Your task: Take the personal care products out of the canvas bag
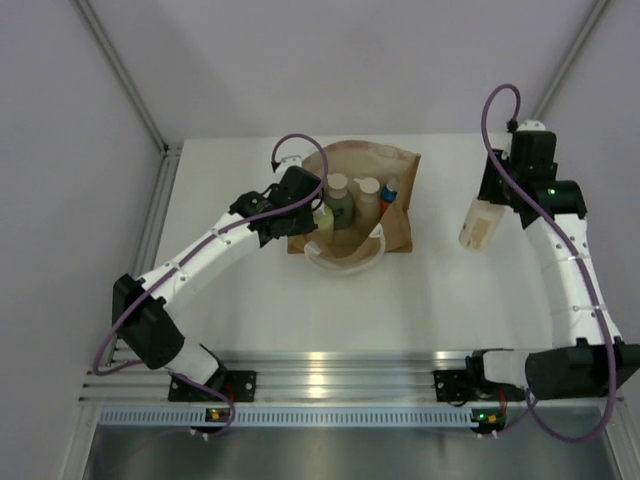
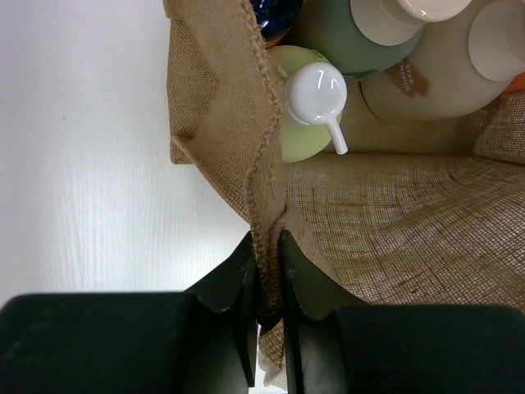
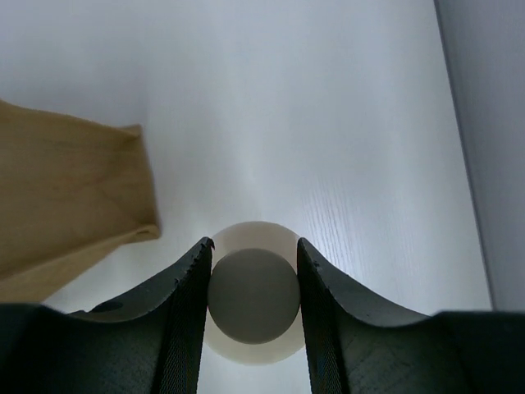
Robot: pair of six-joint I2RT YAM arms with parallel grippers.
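Observation:
The robot's right gripper will next go down toward the bare tabletop beside the bag and let go of the cap, because the cream bottle (image 1: pixel 477 226) is still hanging above the table.
The canvas bag (image 1: pixel 398 222) stands open at the table's middle; its left rim shows in the left wrist view (image 2: pixel 246 164). Inside are a dark green bottle (image 1: pixel 338 207), a pinkish-beige bottle (image 1: pixel 366 196), an orange bottle with a blue cap (image 1: pixel 389 190) and a yellow-green pump bottle (image 2: pixel 308 107). My left gripper (image 1: pixel 306 206) is shut on the bag's left rim (image 2: pixel 267 275). My right gripper (image 1: pixel 495 198) is to the right of the bag, shut on the cap of a cream bottle (image 1: pixel 477 226), seen from above in the right wrist view (image 3: pixel 253 297).
The bag's white handle (image 1: pixel 345 262) loops out toward the near side. Grey walls stand to the left, right and back of the white table (image 1: pixel 300 310). A metal rail (image 1: pixel 330 385) runs along the near edge.

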